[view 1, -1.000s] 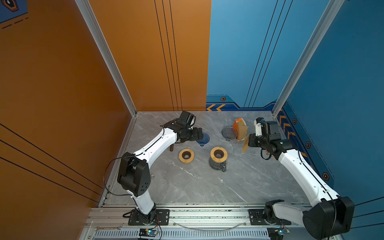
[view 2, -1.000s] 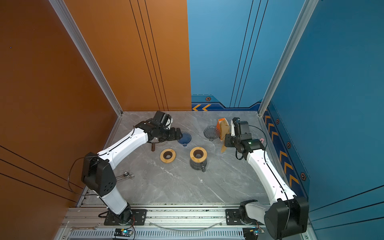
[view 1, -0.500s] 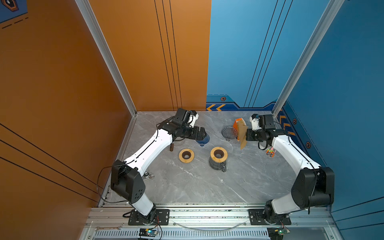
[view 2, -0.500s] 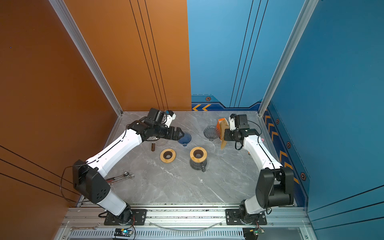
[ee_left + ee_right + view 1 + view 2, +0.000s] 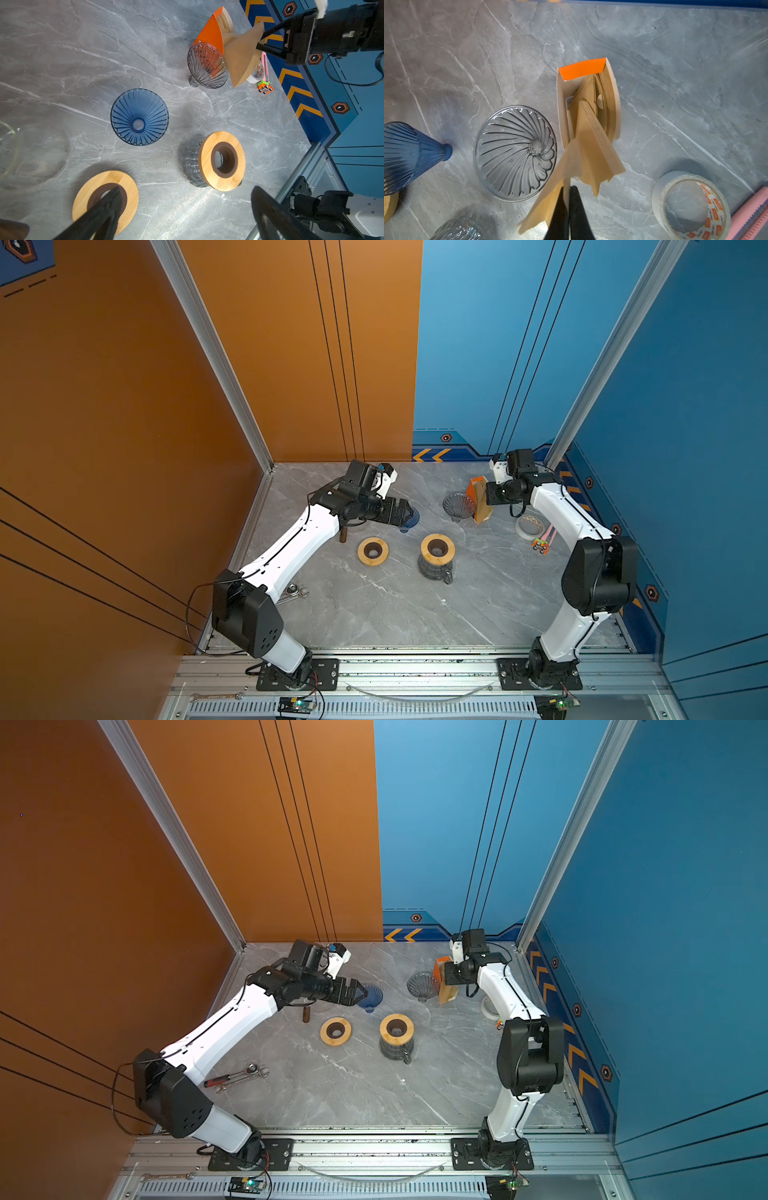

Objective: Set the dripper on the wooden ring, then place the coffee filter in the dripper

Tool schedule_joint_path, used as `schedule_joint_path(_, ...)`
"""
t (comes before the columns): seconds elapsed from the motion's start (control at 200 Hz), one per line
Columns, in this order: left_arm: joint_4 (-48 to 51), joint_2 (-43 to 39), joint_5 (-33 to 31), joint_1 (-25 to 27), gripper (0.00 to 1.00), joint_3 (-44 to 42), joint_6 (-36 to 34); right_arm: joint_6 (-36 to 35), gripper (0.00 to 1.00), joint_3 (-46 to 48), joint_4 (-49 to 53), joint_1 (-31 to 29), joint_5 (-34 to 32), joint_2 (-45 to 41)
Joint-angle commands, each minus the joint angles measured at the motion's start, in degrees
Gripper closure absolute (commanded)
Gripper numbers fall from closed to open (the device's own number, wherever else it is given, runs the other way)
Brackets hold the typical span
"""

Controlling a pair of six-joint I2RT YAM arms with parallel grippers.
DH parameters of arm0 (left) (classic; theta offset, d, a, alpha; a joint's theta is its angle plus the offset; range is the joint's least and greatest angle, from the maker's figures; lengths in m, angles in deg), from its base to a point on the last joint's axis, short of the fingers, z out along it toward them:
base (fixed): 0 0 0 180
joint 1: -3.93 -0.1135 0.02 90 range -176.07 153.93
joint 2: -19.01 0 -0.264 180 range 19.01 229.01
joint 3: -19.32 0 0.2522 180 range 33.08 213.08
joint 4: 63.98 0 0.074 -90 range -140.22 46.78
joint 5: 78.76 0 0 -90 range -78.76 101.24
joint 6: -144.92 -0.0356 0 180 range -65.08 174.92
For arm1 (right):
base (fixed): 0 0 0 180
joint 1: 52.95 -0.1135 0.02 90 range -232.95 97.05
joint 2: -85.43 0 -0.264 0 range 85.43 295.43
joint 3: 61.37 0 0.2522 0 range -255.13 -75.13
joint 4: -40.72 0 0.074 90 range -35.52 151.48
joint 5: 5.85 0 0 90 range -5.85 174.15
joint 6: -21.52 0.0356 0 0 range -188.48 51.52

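My right gripper should next go down a little toward the orange filter box's opening (image 5: 478, 482) (image 5: 590, 107) below it and let go of the filter, because more than one sheet is coming.
My right gripper (image 5: 569, 189) is shut on the edge of a brown paper coffee filter (image 5: 588, 149). The filter fans out between the orange filter box (image 5: 583, 68) and a clear ribbed glass dripper (image 5: 515, 152), and another sheet sticks out of the box. In both top views the filter (image 5: 482, 510) hangs beside that dripper (image 5: 458, 506), at the back right. A blue glass dripper (image 5: 139, 117) stands left of it. My left gripper (image 5: 187, 189) is open and empty, just short of the blue dripper (image 5: 371, 997).
A loose wooden ring (image 5: 372, 551) lies near a glass carafe (image 5: 434, 570) topped by another wooden ring (image 5: 222, 160). A tape roll (image 5: 689, 203) and a toy car (image 5: 540, 545) lie at the right. Wrenches (image 5: 237, 1077) and a brown cylinder (image 5: 343, 535) lie at the left.
My right gripper has carried the filter toward the back, closer to the box and the clear dripper. The left arm has swung its elbow outward, with its gripper staying by the blue dripper.
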Motion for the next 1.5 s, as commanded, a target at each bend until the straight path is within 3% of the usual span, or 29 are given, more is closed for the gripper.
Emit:
schedule_joint_path(0.0,-0.4,-1.6,2.4,-0.7,0.02,-0.6,-0.6,-2.9,1.0,-2.4,4.4,-0.5,-3.1,2.2)
schedule_joint_path(0.641,-1.1,-0.8,2.7,-0.6,0.02,-1.4,-0.1,-4.1,1.0,-7.1,1.6,-1.8,-3.9,10.3)
schedule_joint_path(0.811,-1.1,-0.7,2.3,-0.4,0.02,-1.5,-0.2,-3.8,0.88,-7.1,0.5,-2.2,-5.4,10.4)
schedule_joint_path(1.191,-1.1,-0.9,1.9,-0.2,0.02,-1.6,-0.3,-0.7,0.55,-4.5,-0.1,-2.5,-8.8,1.8)
schedule_joint_path(1.387,-1.0,-1.2,1.6,-0.2,0.02,-1.7,0.2,2.3,0.54,1.0,-1.8,-2.5,-8.8,-6.8)
schedule_joint_path(1.497,-1.0,-1.3,1.5,-0.4,0.02,-1.7,0.6,5.5,0.64,4.1,-1.5,-2.5,-5.6,-10.7)
